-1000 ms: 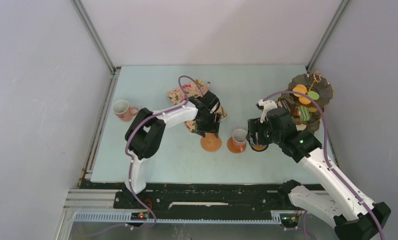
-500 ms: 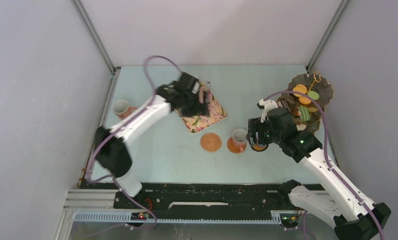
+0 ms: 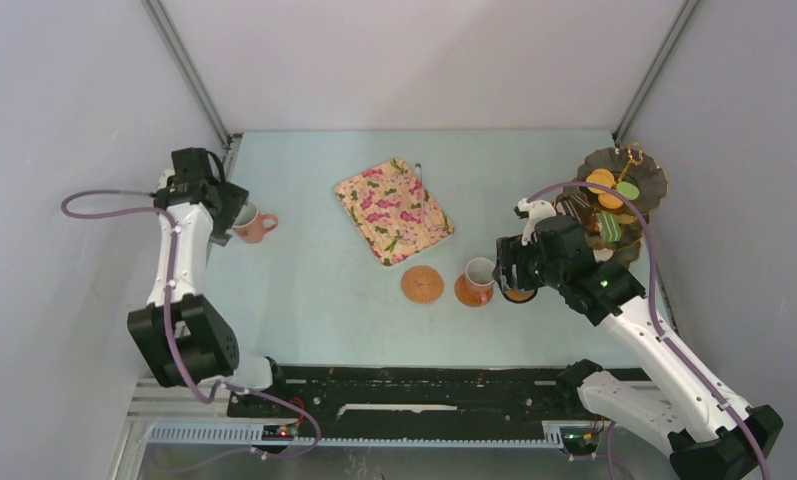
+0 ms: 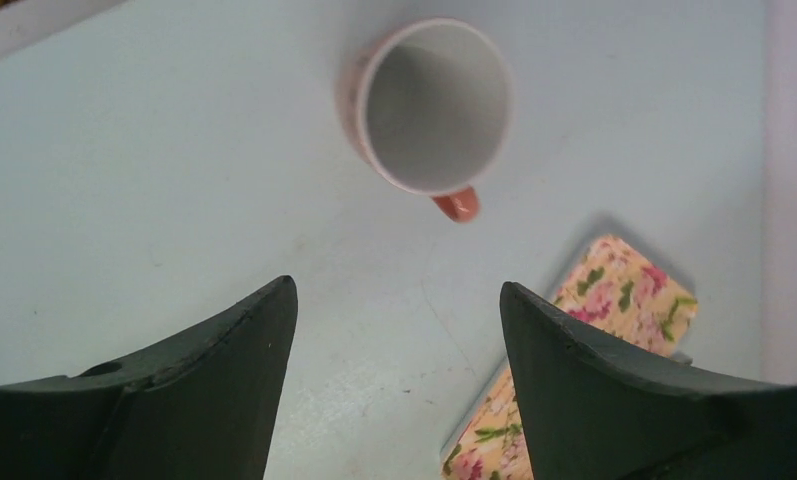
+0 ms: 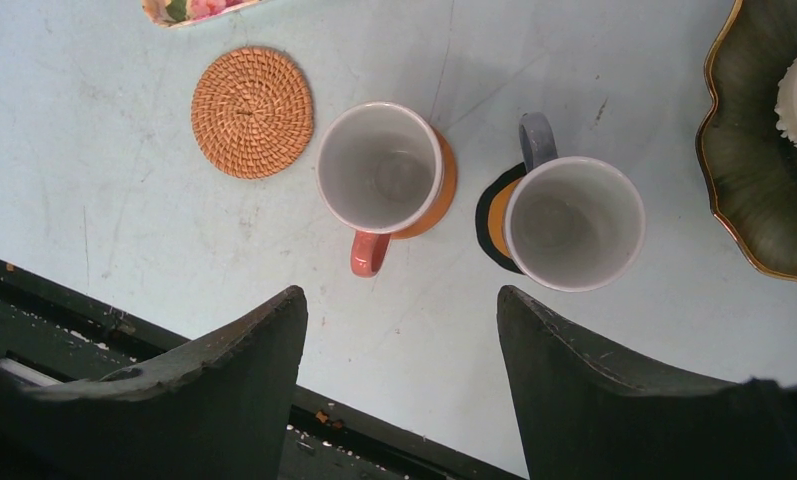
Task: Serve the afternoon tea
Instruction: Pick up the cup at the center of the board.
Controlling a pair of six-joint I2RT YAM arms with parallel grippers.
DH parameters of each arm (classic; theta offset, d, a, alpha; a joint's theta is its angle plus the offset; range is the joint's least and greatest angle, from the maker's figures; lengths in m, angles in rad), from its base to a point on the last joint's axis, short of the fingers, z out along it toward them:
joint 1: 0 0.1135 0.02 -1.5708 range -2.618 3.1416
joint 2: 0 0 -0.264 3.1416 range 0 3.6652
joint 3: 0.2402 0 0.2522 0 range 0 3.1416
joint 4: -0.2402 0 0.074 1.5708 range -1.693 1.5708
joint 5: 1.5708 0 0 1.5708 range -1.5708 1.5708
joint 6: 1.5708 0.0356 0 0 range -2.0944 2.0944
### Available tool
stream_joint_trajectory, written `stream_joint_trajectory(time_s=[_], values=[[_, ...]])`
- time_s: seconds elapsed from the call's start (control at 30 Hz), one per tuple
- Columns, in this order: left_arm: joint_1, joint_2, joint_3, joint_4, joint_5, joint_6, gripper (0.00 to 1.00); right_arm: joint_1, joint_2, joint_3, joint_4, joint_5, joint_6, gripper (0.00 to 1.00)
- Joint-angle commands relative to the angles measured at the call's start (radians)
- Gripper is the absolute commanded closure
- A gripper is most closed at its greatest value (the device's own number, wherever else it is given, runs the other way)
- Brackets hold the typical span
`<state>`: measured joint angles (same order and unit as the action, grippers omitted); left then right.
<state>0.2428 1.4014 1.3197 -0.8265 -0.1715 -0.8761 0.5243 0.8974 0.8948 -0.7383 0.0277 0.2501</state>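
I will next lower my left gripper onto the empty pink-orange mug's near rim [image 3: 238, 227] [image 4: 365, 118], with its open fingers around the mug's side there, because the mug stands below my gripper.
An empty pink-orange mug [image 4: 429, 105] stands at the table's far left, its handle toward the floral tray. My left gripper [image 4: 394, 290] hovers over it, open and empty; from above, the left gripper [image 3: 224, 203] partly covers that mug [image 3: 249, 222]. Near the middle, a second pink-orange mug [image 5: 379, 165] sits on an orange coaster beside a bare woven coaster [image 5: 252, 112]. A grey mug [image 5: 574, 222] sits on a dark coaster. Above both, my right gripper [image 5: 399, 295] hangs open and empty. The dark three-tier stand [image 3: 624, 190] at the right holds biscuits, macarons and cake slices.
The floral rectangular tray [image 3: 394, 210] lies empty at the table's centre back; its corner [image 4: 614, 300] shows in the left wrist view. The stand's gold-edged rim [image 5: 764, 170] is close to the grey mug. Walls enclose the table on three sides.
My left arm has swung from the woven coaster, past the tray, to the far left over the pink mug. The coaster stays on the table. The right arm has not moved.
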Motion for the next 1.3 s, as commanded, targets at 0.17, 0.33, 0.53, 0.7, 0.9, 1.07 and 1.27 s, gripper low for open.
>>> stream_joint_trajectory(time_s=[0.17, 0.33, 0.53, 0.7, 0.9, 1.07, 1.27], values=[[0.095, 0.108, -0.043, -0.046, -0.019, -0.277, 0.22, 0.004, -0.005, -0.002, 0.030, -0.009, -0.015, 0.28], [0.121, 0.206, -0.026, -0.006, 0.014, -0.318, 0.26, 0.006, -0.002, -0.002, 0.027, -0.011, -0.014, 0.28], [0.120, 0.304, -0.001, 0.044, 0.017, -0.326, 0.30, 0.006, 0.007, -0.001, 0.036, -0.015, -0.014, 0.28], [0.121, 0.367, 0.019, 0.056, 0.035, -0.293, 0.42, 0.005, 0.011, 0.001, 0.037, -0.015, -0.017, 0.28], [0.120, 0.315, -0.046, 0.102, 0.038, -0.224, 0.78, 0.003, 0.047, 0.014, 0.026, -0.016, -0.018, 0.27], [0.091, 0.239, -0.078, 0.048, 0.091, -0.094, 1.00, 0.035, 0.064, 0.051, 0.033, -0.011, -0.045, 0.23], [-0.136, -0.003, -0.222, -0.057, 0.184, -0.103, 1.00, 0.170, 0.148, 0.120, 0.065, -0.016, -0.050, 0.14]])
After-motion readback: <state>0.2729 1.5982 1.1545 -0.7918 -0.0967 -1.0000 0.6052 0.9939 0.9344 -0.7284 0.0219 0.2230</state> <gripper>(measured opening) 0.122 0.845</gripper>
